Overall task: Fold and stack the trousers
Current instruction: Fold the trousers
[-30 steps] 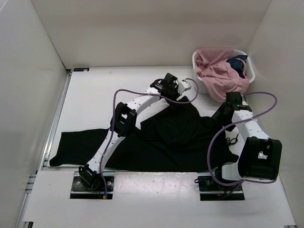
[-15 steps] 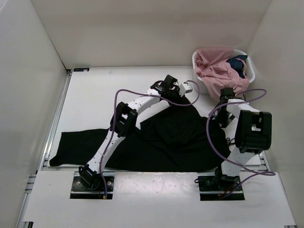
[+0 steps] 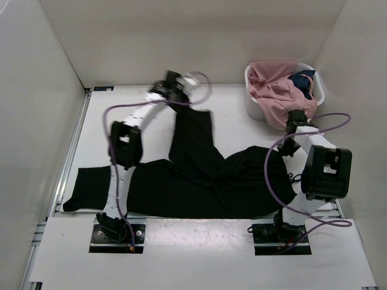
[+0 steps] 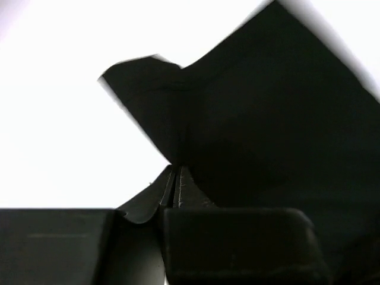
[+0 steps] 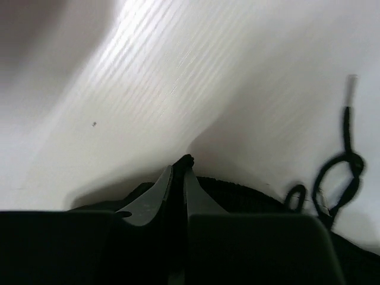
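Note:
The robot's right gripper next needs to draw the pinched fold of the trousers back toward the waistband's near corner and let it go, since the waistband is spread wide.
The black trousers (image 3: 205, 181) lie spread over the near half of the table. One leg runs left and the other is pulled toward the back. My left gripper (image 3: 181, 104) is at the back and is shut on that leg's end. In the left wrist view the left gripper (image 4: 177, 169) pinches the trousers (image 4: 267, 119) near a corner. My right gripper (image 3: 289, 138) is at the right end of the trousers, beside the basket. In the right wrist view the right gripper (image 5: 181, 166) is shut on a black fold of the ribbed waistband (image 5: 255, 191). The drawstring (image 5: 347, 163) lies loose on the table.
A white basket (image 3: 254, 106) stands at the back right, holding a pink garment (image 3: 278, 93) and a dark blue cloth (image 3: 304, 81). White walls enclose the table on the left, back and right. The right arm's purple cable (image 3: 272, 175) loops over the trousers.
The left gripper shut on the leg end and swung back and to the left, drawing that leg out straight. The right gripper shut on the waistband.

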Motion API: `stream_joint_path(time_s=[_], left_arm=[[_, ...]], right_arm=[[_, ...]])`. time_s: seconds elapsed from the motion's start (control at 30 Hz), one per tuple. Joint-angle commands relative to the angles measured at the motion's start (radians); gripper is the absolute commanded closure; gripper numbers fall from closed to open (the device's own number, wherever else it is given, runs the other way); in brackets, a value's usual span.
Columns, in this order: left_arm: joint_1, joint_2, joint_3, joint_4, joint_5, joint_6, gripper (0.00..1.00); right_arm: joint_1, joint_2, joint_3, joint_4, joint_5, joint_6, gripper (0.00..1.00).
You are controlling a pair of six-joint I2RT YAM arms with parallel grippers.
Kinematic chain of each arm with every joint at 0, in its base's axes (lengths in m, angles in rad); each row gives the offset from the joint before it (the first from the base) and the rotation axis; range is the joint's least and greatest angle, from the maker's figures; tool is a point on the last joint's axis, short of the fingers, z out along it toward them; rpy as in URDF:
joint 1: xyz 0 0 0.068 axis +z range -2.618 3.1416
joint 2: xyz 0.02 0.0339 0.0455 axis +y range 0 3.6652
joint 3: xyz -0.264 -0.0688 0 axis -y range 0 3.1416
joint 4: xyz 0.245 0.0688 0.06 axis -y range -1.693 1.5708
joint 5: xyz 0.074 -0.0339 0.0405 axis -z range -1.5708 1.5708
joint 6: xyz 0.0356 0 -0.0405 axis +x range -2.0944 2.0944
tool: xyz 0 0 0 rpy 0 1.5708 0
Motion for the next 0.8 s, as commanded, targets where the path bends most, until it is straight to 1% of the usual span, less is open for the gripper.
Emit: stream_joint_path(time_s=[0.0,0.03,0.07,0.13,0.17,0.27,0.3,0.37,0.4,0.47,0.5,0.57,0.6,0.67,0.7,0.73,0.77], left_arm=[[0.194,-0.285,-0.027,-0.027,-0.228,0.048,0.86],[0.258,-0.318,-0.042,-0.038,-0.284,0.073,0.86],[0.291,-0.377,-0.073,-0.05,-0.307,0.084,0.86],[0.354,-0.431,-0.108,-0.091,-0.352,0.114,0.86],[0.412,-0.48,-0.154,-0.102,-0.396,0.124,0.86],[0.501,-0.556,-0.247,-0.124,-0.453,0.168,0.86],[0.518,-0.606,-0.312,-0.124,-0.466,0.168,0.86],[0.567,-0.658,-0.378,-0.136,-0.49,0.194,0.86],[0.581,-0.704,-0.439,-0.15,-0.499,0.194,0.86],[0.615,-0.752,-0.502,-0.161,-0.509,0.222,0.86],[0.647,-0.802,-0.574,-0.161,-0.533,0.232,0.86],[0.678,-0.858,-0.651,-0.161,-0.542,0.272,0.86],[0.711,-0.911,-0.724,-0.161,-0.542,0.282,0.86],[0.744,-0.96,-0.798,-0.161,-0.542,0.306,0.86],[0.78,-0.984,-0.833,-0.161,-0.53,0.306,0.86],[0.8,-1.026,-0.898,-0.161,-0.521,0.32,0.86],[0.819,-1.043,-0.927,-0.161,-0.512,0.329,0.86]], right_arm=[[-0.077,-0.134,0.038,-0.017,0.027,-0.029,1.0],[-0.094,-0.18,0.038,-0.017,0.013,-0.042,1.0],[-0.111,-0.203,0.038,-0.017,0.013,-0.055,1.0],[-0.154,-0.261,0.047,-0.017,-0.001,-0.081,1.0],[-0.166,-0.275,0.048,-0.017,-0.001,-0.092,1.0],[-0.192,-0.306,0.06,-0.047,-0.001,-0.127,1.0],[-0.209,-0.318,0.06,-0.061,-0.001,-0.127,1.0],[-0.225,-0.338,0.06,-0.061,-0.014,-0.127,1.0],[-0.24,-0.363,0.046,-0.061,-0.014,-0.118,1.0],[-0.251,-0.389,0.037,-0.061,-0.039,-0.109,1.0],[-0.251,-0.413,0.022,-0.061,-0.039,-0.099,1.0],[-0.251,-0.453,-0.014,-0.073,-0.074,-0.075,1.0],[-0.251,-0.47,-0.056,-0.082,-0.092,-0.064,1.0],[-0.251,-0.53,-0.118,-0.095,-0.132,-0.017,1.0],[-0.251,-0.551,-0.151,-0.095,-0.143,0.0,1.0],[-0.251,-0.574,-0.185,-0.104,-0.143,0.011,1.0],[-0.251,-0.619,-0.245,-0.104,-0.152,0.02,1.0]])
